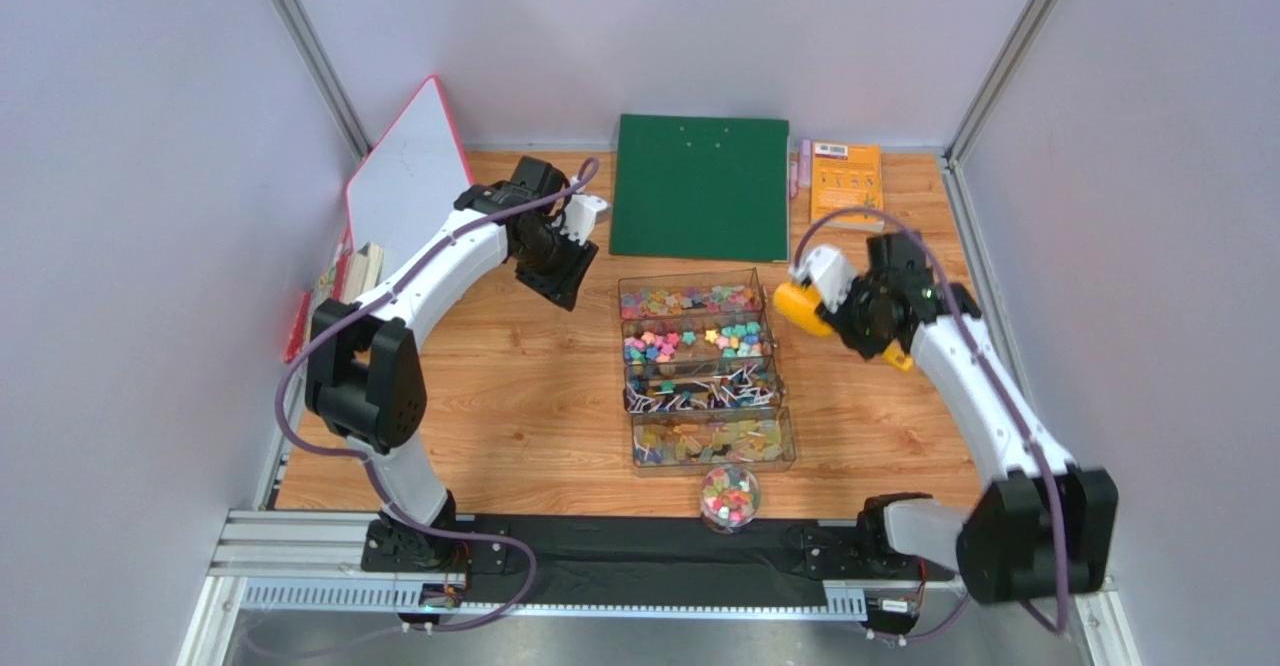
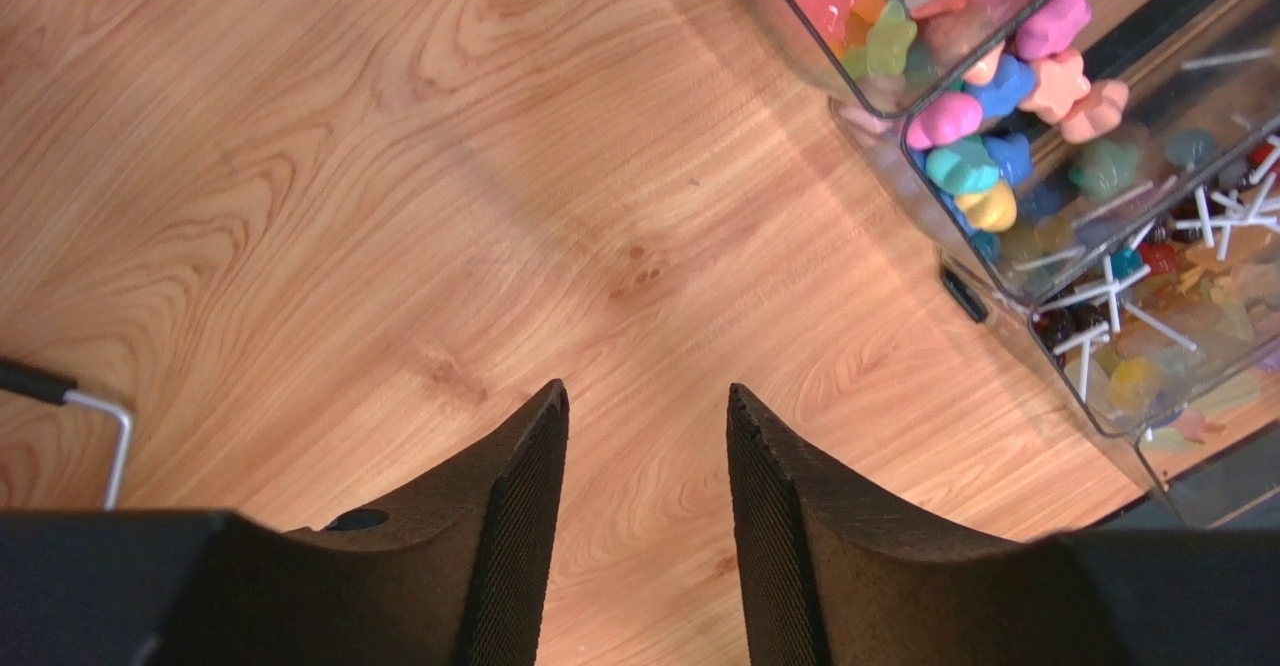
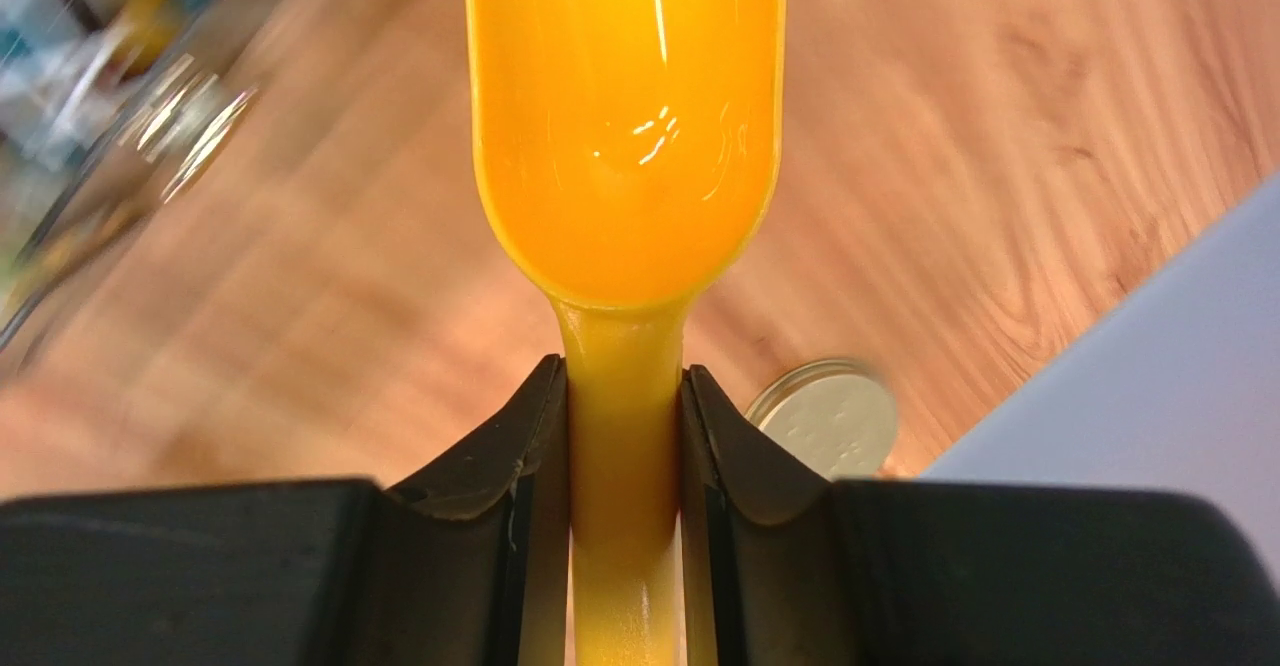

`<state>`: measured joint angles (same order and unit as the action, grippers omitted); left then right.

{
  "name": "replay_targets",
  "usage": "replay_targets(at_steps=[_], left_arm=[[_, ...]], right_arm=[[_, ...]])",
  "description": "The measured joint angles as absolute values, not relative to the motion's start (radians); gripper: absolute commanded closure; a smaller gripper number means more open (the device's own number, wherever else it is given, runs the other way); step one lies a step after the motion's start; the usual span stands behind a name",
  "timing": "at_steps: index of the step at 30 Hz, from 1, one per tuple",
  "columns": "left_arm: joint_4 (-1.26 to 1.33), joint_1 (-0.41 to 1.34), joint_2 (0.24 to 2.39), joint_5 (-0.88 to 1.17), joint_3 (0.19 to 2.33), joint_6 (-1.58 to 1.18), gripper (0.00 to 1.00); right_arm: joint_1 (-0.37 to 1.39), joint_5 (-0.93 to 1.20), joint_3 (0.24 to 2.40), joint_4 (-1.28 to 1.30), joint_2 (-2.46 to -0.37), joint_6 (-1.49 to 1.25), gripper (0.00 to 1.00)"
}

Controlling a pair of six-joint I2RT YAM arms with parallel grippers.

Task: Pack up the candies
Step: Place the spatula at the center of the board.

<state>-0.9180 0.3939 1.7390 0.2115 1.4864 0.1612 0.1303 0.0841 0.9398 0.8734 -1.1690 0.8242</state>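
I need to turn my right gripper and lower it outward onto the bare wood before the orange packet next, and release the handle there, since the scoop bowl is empty.
The candies [image 1: 696, 345] are tiny bright sweets in a clear box with several compartments [image 1: 700, 371] at the table's middle; they also show in the left wrist view [image 2: 984, 111]. A small clear jar [image 1: 730, 497] holding some candies stands in front of the box. My right gripper [image 1: 857, 317] is shut on the handle of the yellow scoop [image 3: 624, 111]; the scoop bowl [image 1: 801, 311] is empty and hangs just right of the box. My left gripper [image 2: 643, 411] is open and empty above bare wood, left of the box.
A green board [image 1: 702, 186] and an orange packet [image 1: 846, 183] lie at the back. A white board [image 1: 406, 168] leans at the back left. A round metal lid [image 3: 827, 416] lies on the wood below the right gripper. Grey walls enclose the table.
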Motion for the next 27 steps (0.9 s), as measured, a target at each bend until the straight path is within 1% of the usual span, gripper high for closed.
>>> replay_targets(at_steps=[4,6,8,12,19,21,24,25,27], left_arm=[[-0.914,0.400,1.788,0.211,1.520,0.153,0.57],[-0.908,0.404,1.804,0.208,1.527,0.142,0.69],[-0.902,0.412,1.817,0.202,1.525,0.127,1.00],[-0.881,0.440,1.826,0.208,1.478,0.104,1.00],[-0.880,0.498,1.833,0.216,1.406,0.104,1.00],[-0.859,0.532,1.824,0.215,1.399,0.121,1.00],[-0.824,0.597,1.796,0.218,1.395,0.162,1.00],[-0.813,0.614,1.786,0.224,1.395,0.171,1.00],[-0.797,0.653,1.763,0.251,1.396,0.199,1.00]], right_arm=[[-0.038,0.176,1.162,0.746,-1.432,0.633,1.00],[-0.098,0.208,1.238,0.689,-1.533,0.537,1.00],[-0.140,0.229,1.271,0.634,-1.612,0.449,1.00],[-0.176,0.239,1.246,0.580,-1.700,0.312,1.00],[-0.182,0.238,1.208,0.522,-1.745,0.194,1.00],[-0.182,0.237,1.203,0.500,-1.755,0.176,0.97],[-0.182,0.236,1.196,0.487,-1.764,0.163,0.88],[-0.182,0.237,1.195,0.486,-1.768,0.161,0.81],[-0.182,0.237,1.194,0.481,-1.779,0.160,0.78]])
